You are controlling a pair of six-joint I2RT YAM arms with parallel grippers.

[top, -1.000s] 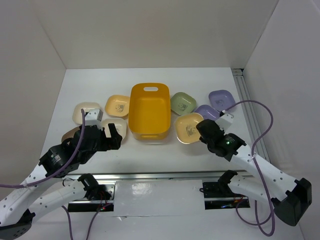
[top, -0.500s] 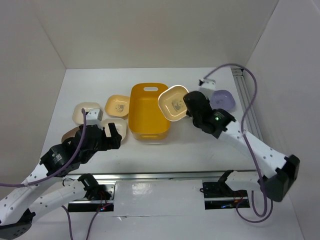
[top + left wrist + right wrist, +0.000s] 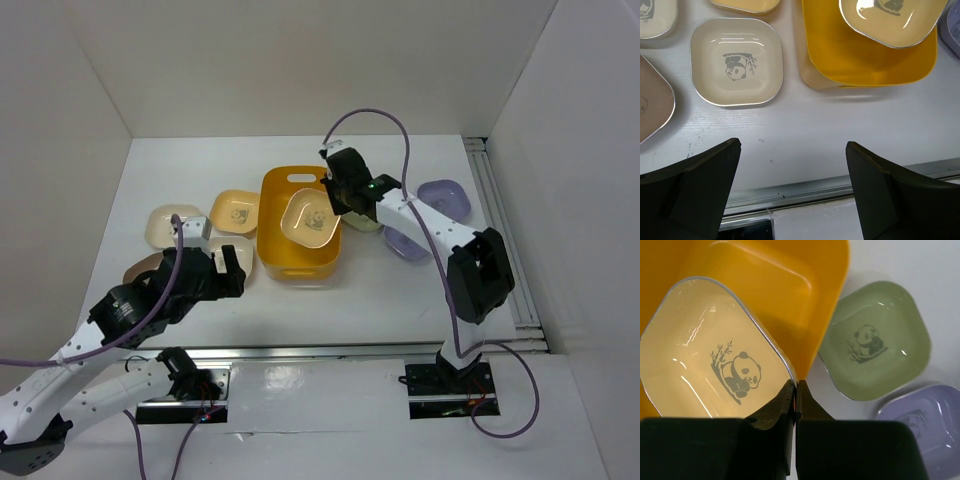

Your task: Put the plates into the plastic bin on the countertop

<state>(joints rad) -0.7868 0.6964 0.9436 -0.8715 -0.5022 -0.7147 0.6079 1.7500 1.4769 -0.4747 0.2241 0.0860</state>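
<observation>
The plate's edge sticks out over the bin's side by the green plate, so my right gripper will next move the plate left in the top view and lower it inside.
The yellow-orange plastic bin (image 3: 290, 258) stands mid-countertop. My right gripper (image 3: 330, 207) is shut on the rim of a pale yellow panda plate (image 3: 309, 222), which hangs tilted over the bin's opening. In the right wrist view the fingers (image 3: 796, 390) pinch that plate's (image 3: 715, 355) edge above the bin (image 3: 790, 280). My left gripper (image 3: 226, 262) hovers open and holds nothing, near a cream plate (image 3: 736, 62) left of the bin (image 3: 860, 60). More plates lie around: cream (image 3: 172, 226), yellow (image 3: 236, 211), tan (image 3: 140, 270), green (image 3: 875, 340), lavender (image 3: 443, 198).
A second lavender plate (image 3: 405, 243) lies right of the bin, partly under the right arm. A metal rail (image 3: 815, 192) runs along the near edge of the countertop, and another rail (image 3: 495, 215) runs along the right side. White walls close in the back and both sides.
My right arm has lifted the pale yellow plate from the countertop right of the bin and carried it left, over the bin. The left arm has barely moved.
</observation>
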